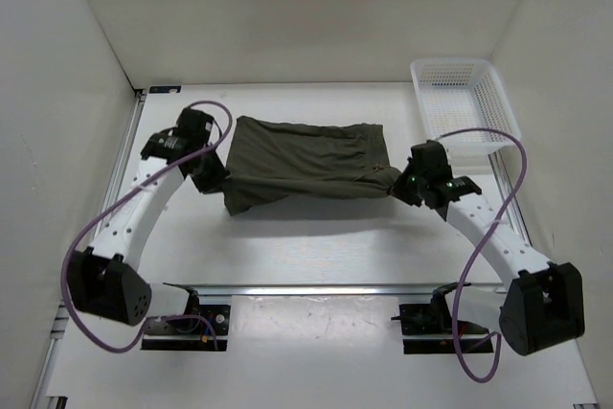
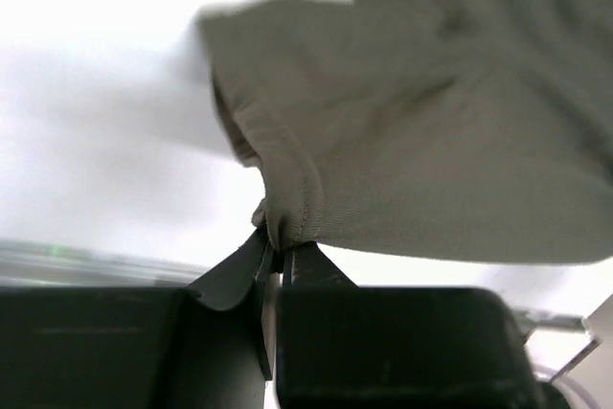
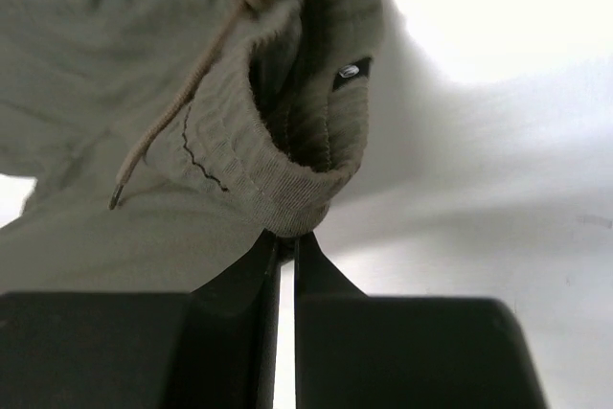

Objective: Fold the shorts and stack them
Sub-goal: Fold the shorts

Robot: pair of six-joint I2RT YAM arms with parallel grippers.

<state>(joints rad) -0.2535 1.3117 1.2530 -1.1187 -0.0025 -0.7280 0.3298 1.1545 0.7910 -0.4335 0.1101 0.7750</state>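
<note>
The right gripper carries the shorts' waistband outward next and releases it over the shorts' far corner by the basket, since their far part already lies flat there.
The dark olive-green shorts (image 1: 302, 163) hang stretched between my two arms over the middle of the table, the far part resting on it. My left gripper (image 1: 216, 179) is shut on a hemmed leg edge (image 2: 287, 208) at the shorts' left side. My right gripper (image 1: 402, 182) is shut on the ribbed waistband (image 3: 297, 203) at the right side, where the tan drawstring (image 3: 192, 83) dangles. In both wrist views the jaws pinch the fabric at their very tips.
A white mesh basket (image 1: 463, 102) stands at the back right corner of the table. White walls close in the table on three sides. A metal rail (image 1: 316, 289) runs along the near edge between the arm bases.
</note>
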